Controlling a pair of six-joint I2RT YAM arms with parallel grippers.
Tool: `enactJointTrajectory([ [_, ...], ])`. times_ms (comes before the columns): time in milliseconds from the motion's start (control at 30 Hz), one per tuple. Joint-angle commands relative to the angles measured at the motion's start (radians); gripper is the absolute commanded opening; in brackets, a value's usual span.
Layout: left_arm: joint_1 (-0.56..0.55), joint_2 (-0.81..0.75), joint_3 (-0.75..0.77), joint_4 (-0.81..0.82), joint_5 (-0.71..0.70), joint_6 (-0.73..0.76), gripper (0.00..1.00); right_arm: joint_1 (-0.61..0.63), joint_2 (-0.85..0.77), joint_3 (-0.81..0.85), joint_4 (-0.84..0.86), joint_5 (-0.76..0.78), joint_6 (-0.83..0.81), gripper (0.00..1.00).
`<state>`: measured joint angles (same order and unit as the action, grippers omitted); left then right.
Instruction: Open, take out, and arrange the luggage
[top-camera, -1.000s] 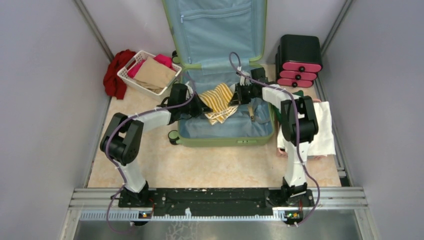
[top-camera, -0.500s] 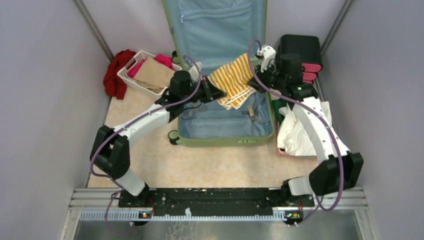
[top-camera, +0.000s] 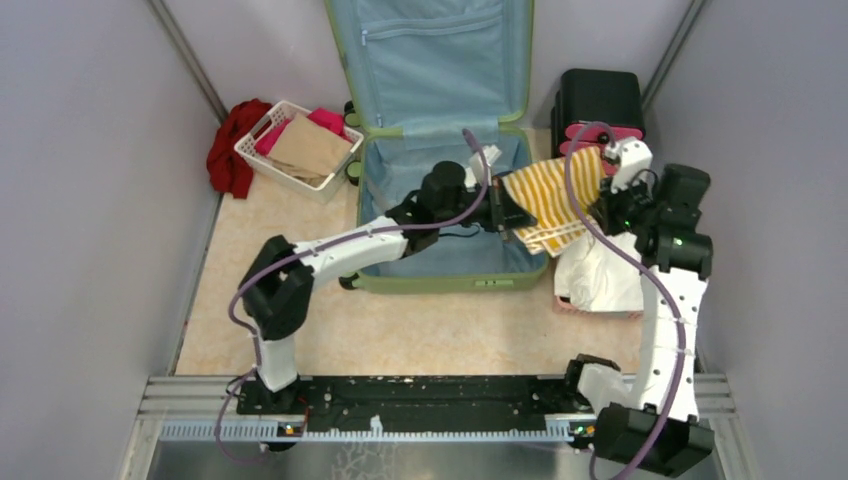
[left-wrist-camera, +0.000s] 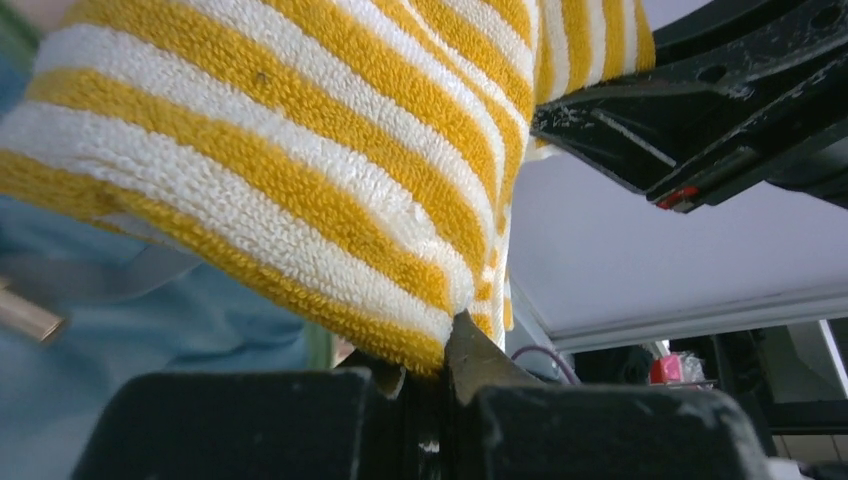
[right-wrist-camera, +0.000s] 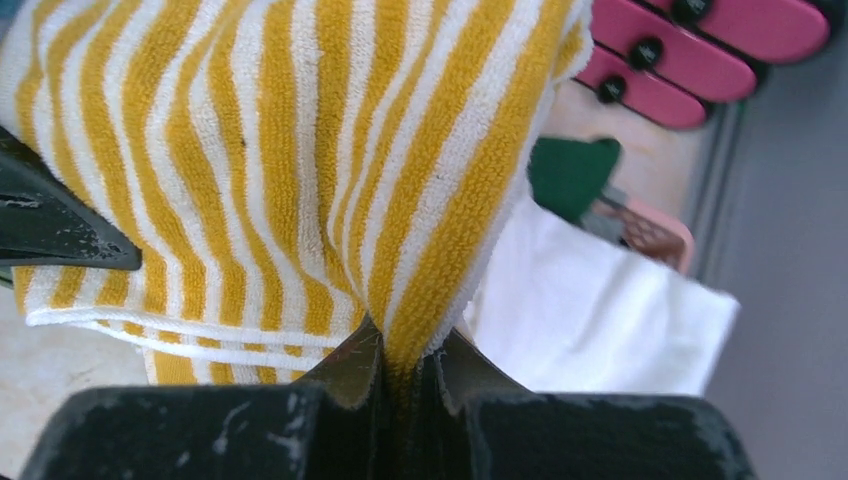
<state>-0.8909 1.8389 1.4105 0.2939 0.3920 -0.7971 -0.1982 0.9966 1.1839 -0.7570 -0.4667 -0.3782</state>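
The right gripper moves back and toward the right in the top view next. It then comes down onto the white cloth (top-camera: 608, 274) to release the towel (top-camera: 548, 198), since it overhangs the suitcase.
The luggage (top-camera: 455, 272), a light-green hard-shell suitcase, lies open on the floor with its blue-lined lid (top-camera: 430, 60) standing against the back wall. A yellow-and-white striped towel (top-camera: 548, 198) hangs in the air over the suitcase's right edge, stretched between both grippers. My left gripper (top-camera: 512, 215) is shut on the towel's left edge; the left wrist view shows the towel (left-wrist-camera: 300, 170) pinched in the gripper (left-wrist-camera: 440, 365). My right gripper (top-camera: 598, 205) is shut on the right edge, with a fold of the towel (right-wrist-camera: 300, 170) clamped in it (right-wrist-camera: 405, 365).
A black-and-pink drawer box (top-camera: 598, 110) stands at the back right. Below the towel a white cloth (top-camera: 600, 275) covers a pink basket (right-wrist-camera: 650, 232), beside something green (right-wrist-camera: 570, 170). At the back left, a white basket (top-camera: 262, 150) holds brown and pink cloths, next to a red cloth (top-camera: 228, 150).
Both grippers have lifted the striped towel out of the suitcase's middle and carried it right, over the right edge. The left arm has stretched across and the right arm has swung outward.
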Motion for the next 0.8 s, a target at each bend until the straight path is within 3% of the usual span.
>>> enactJointTrajectory([
  [0,-0.069,0.138,0.148,0.040,0.026,-0.027,0.00,-0.236,-0.020,0.001,-0.064,-0.056,-0.180,0.00],
  [200,-0.135,0.366,0.334,0.067,0.069,-0.113,0.00,-0.529,0.060,-0.031,-0.169,-0.133,-0.394,0.00],
  [467,-0.184,0.534,0.434,0.049,0.074,-0.172,0.01,-0.682,0.110,-0.172,-0.125,-0.029,-0.538,0.00],
  [700,-0.183,0.618,0.502,-0.051,0.035,-0.147,0.20,-0.700,0.150,-0.320,0.030,0.085,-0.543,0.00],
  [767,-0.182,0.623,0.501,-0.057,0.037,-0.143,0.29,-0.707,0.188,-0.316,0.017,0.072,-0.553,0.10],
])
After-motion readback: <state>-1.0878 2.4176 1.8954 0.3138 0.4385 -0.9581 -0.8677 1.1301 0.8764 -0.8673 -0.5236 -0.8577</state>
